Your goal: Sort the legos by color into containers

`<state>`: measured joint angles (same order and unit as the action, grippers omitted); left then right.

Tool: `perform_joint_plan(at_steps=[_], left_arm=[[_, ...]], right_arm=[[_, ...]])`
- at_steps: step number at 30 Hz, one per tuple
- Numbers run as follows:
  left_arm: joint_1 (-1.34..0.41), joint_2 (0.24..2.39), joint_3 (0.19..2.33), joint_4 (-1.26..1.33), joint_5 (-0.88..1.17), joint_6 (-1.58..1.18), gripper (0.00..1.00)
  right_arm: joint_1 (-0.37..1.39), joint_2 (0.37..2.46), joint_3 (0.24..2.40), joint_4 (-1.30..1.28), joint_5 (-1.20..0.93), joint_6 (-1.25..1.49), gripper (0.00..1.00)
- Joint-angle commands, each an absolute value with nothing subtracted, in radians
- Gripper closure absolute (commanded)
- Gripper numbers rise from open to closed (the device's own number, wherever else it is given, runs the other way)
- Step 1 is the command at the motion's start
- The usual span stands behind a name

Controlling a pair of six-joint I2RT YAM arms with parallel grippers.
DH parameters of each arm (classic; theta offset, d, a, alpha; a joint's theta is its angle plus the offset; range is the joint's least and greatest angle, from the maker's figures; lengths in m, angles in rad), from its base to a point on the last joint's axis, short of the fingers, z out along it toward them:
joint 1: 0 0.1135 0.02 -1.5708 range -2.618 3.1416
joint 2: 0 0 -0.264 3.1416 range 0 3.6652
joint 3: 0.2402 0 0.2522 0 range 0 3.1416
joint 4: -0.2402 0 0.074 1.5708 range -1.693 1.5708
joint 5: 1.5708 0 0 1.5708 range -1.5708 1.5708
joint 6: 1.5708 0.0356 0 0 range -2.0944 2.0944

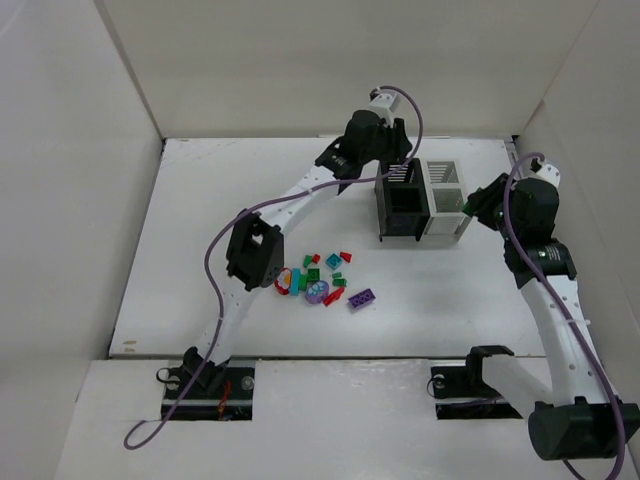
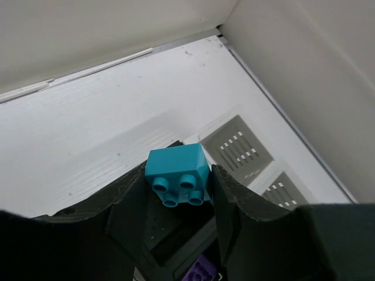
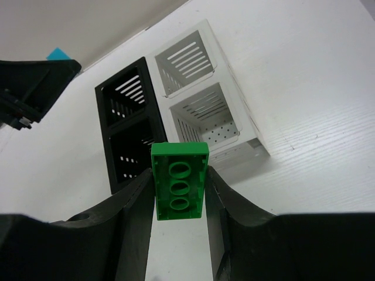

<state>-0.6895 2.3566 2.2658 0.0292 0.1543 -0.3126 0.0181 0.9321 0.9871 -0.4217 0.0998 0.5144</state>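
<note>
The far section of the black container is below the fingers of my left gripper, so I need to lower my left gripper toward it next and release the teal lego there.
My left gripper point(image 2: 176, 184) is shut on a teal lego point(image 2: 177, 174), studs toward the camera, right over the black container point(image 1: 400, 205); a purple lego point(image 2: 202, 270) lies inside that bin. My right gripper point(image 3: 179, 190) is shut on a flat green lego point(image 3: 179, 180), hollow underside showing, just right of the white container point(image 1: 443, 196). In the right wrist view the black container point(image 3: 126, 134) and the white container point(image 3: 202, 96) stand joined ahead of the fingers. Several loose legos point(image 1: 325, 280) in green, teal, red, purple and yellow lie mid-table.
White walls enclose the table point(image 1: 200, 230) on the left, back and right. The left arm point(image 1: 290, 205) stretches diagonally over the table from its base to the bins. A purple brick point(image 1: 362, 298) lies at the pile's right edge.
</note>
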Motion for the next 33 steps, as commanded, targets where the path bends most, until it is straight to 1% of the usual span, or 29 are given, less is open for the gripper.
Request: perform_joint_plan(at_steps=[1,9,11,14,15,18,19,21,23,25,30,33], left_arm=[[-0.675,2.376,2.306,0.060,0.104,-0.324,1.00],[-0.684,2.398,2.269,0.081,0.161,-0.334,1.00],[-0.684,2.398,2.269,0.081,0.170,-0.334,0.95],[-0.693,2.407,2.269,0.081,0.170,-0.334,0.86],[-0.693,2.407,2.269,0.081,0.170,-0.325,0.75],[-0.693,2.407,2.258,0.081,0.179,-0.325,0.69],[-0.693,2.407,2.258,0.081,0.179,-0.325,0.63],[-0.693,2.395,2.258,0.072,0.179,-0.314,0.57],[-0.693,2.384,2.249,0.061,0.179,-0.304,0.44],[-0.693,2.373,2.240,0.061,0.179,-0.295,0.36],[-0.693,2.326,2.221,0.040,0.179,-0.285,0.25],[-0.693,2.281,2.189,0.040,0.179,-0.276,0.10]], right_arm=[[0.011,0.933,1.035,-0.416,0.135,0.499,0.80],[0.011,0.963,1.045,-0.416,0.123,0.499,0.80],[0.011,0.973,1.045,-0.416,0.123,0.499,0.80],[0.011,0.973,1.045,-0.416,0.123,0.499,0.80],[0.011,0.973,1.045,-0.416,0.123,0.499,0.80],[0.011,0.973,1.045,-0.416,0.123,0.499,0.80],[0.011,0.973,1.045,-0.416,0.123,0.499,0.80],[0.011,0.973,1.045,-0.416,0.123,0.499,0.79],[0.011,0.973,1.045,-0.416,0.123,0.499,0.79],[0.011,0.973,1.045,-0.416,0.114,0.499,0.79],[0.011,0.982,1.045,-0.416,0.104,0.499,0.79],[0.011,0.992,1.054,-0.416,0.094,0.499,0.79]])
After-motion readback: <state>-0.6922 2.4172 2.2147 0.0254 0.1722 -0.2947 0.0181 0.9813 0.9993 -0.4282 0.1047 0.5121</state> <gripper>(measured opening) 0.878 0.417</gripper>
